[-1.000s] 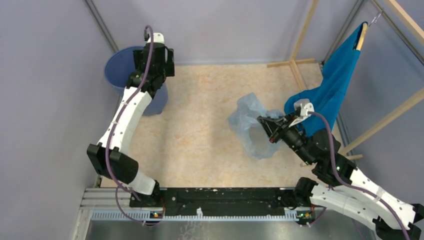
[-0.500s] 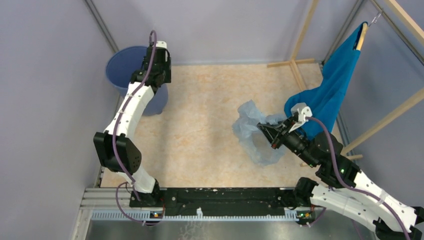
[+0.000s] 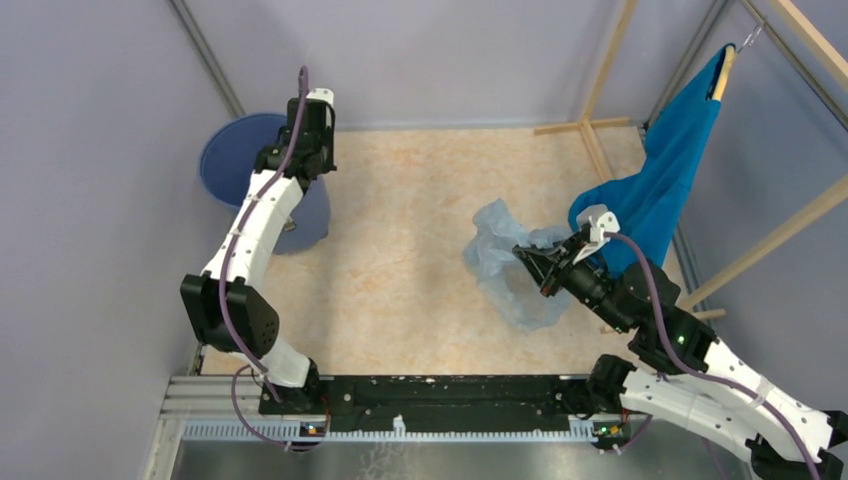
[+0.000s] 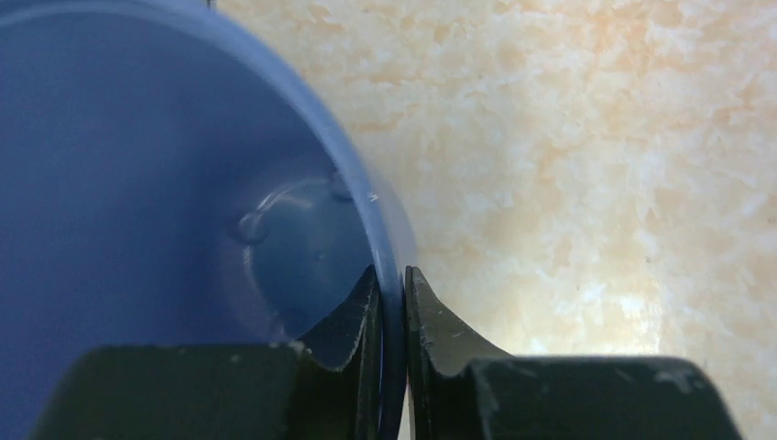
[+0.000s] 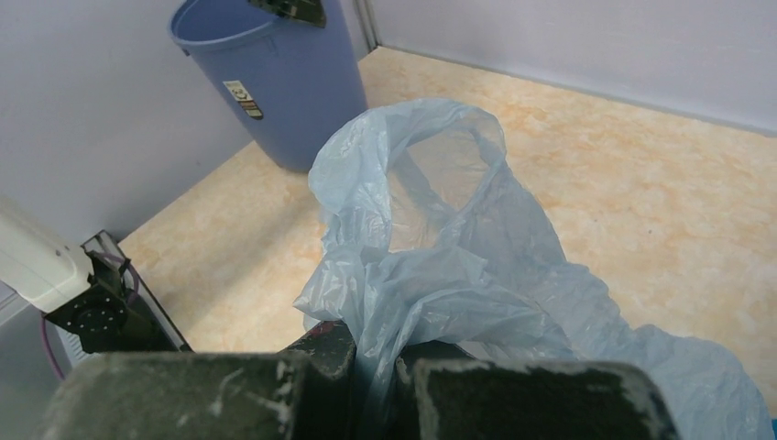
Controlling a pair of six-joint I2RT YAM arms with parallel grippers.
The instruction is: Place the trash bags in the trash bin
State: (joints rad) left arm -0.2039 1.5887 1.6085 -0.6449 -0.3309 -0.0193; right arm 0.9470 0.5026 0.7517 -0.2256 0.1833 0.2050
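My left gripper next moves back and toward the bag [image 3: 498,248], releasing the bin's rim over the bare mid-tabletop, as the bin stands far from the bag.
The round blue trash bin [image 3: 232,158] stands at the far left corner, tipped toward the left wall. My left gripper [image 3: 290,165] is shut on its right rim. In the left wrist view the thin rim [image 4: 353,188] runs between the two fingers of the left gripper [image 4: 392,275], one inside the bin and one outside. The pale-blue translucent trash bag [image 3: 498,248] hangs crumpled from my right gripper, above the table at right. My right gripper [image 3: 523,256] is shut on a bunched fold of it. In the right wrist view the bag [image 5: 440,238] rises out of the gripper [image 5: 374,335], with the bin [image 5: 275,92] far off.
A teal cloth [image 3: 665,170] hangs from a wooden hanger on a wooden frame [image 3: 603,95] at the right, just behind the right arm. Grey walls close in the left and far sides. A metal rail [image 3: 430,400] runs along the near edge.
The left gripper has closed from wide open onto the bin's rim, and the bin has shifted slightly to the front. The right gripper, holding the bag, barely moved.
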